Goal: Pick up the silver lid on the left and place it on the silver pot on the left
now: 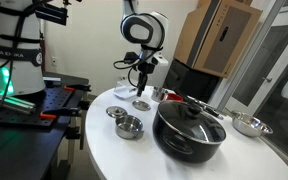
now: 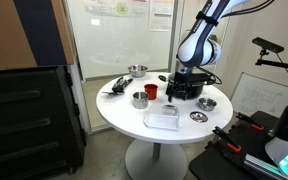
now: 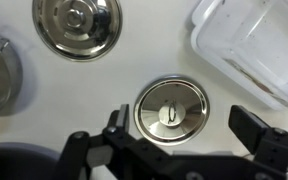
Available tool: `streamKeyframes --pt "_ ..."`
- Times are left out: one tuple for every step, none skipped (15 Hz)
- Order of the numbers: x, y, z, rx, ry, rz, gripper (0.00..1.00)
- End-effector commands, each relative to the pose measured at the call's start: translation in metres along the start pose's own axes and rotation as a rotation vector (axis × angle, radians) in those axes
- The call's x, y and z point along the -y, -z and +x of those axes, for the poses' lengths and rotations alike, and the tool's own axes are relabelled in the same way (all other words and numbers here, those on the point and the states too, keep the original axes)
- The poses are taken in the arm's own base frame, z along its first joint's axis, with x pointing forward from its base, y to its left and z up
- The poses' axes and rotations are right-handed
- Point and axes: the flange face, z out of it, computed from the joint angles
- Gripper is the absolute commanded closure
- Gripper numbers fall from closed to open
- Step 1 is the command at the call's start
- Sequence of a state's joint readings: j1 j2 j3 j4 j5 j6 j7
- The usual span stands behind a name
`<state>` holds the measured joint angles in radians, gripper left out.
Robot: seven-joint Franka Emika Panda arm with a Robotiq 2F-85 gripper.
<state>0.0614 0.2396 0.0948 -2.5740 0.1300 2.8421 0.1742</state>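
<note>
I will next lower my gripper over the centre knob of the silver lid, and then I will close my fingers on it.
The silver lid [image 3: 171, 108], small, round and flat with a silver knob, lies on the white table directly under my gripper [image 3: 181, 125]. The gripper is open and empty, one finger on each side of the lid and a little above it. In an exterior view the lid [image 1: 141, 105] lies below the gripper [image 1: 141, 88]. In an exterior view the gripper [image 2: 187, 92] does not hide the lid. The small narrow silver pot [image 2: 139, 99] stands beside a red cup [image 2: 151, 91]; it also shows in an exterior view [image 1: 160, 95].
A second small silver lid [image 3: 77, 22] lies nearby, next to a wide-mouthed steel pot [image 1: 130, 127]. A large black pot with a glass lid [image 1: 189, 128] stands close by. A clear plastic container [image 3: 254, 45] and a shallow silver pan [image 1: 249, 125] are also on the table.
</note>
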Motion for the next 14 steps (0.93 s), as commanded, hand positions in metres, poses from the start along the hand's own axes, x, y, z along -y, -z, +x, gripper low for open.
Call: streamKeyframes --pt "0.0 -0.015 0.012 0.002 -0.016 -0.003 0.0" --pt "-0.001 -0.017 0.015 0.001 -0.022 -0.004 0.0" --pt "-0.002 -0.019 0.018 0.0 -0.031 -0.003 0.0" --pt "-0.002 -0.021 0.021 -0.001 -0.037 -0.003 0.0" --pt "-0.002 -0.023 0.023 -0.002 -0.043 -0.005 0.01" --pt "-0.001 -0.024 0.025 -0.001 -0.044 -0.004 0.01" --pt "0.001 -0.028 0.026 0.001 -0.044 -0.004 0.01" --pt "0.002 -0.03 0.027 0.002 -0.045 -0.004 0.02" --pt "0.004 -0.033 0.028 0.005 -0.048 -0.004 0.02" --pt "0.006 -0.035 0.029 0.007 -0.05 -0.004 0.03" --pt "0.007 -0.038 0.03 0.007 -0.054 -0.007 0.04" --pt "0.008 -0.041 0.031 0.008 -0.057 -0.008 0.04" --pt "0.009 -0.043 0.033 0.005 -0.062 -0.012 0.06" --pt "0.01 -0.044 0.034 0.005 -0.067 -0.014 0.05"
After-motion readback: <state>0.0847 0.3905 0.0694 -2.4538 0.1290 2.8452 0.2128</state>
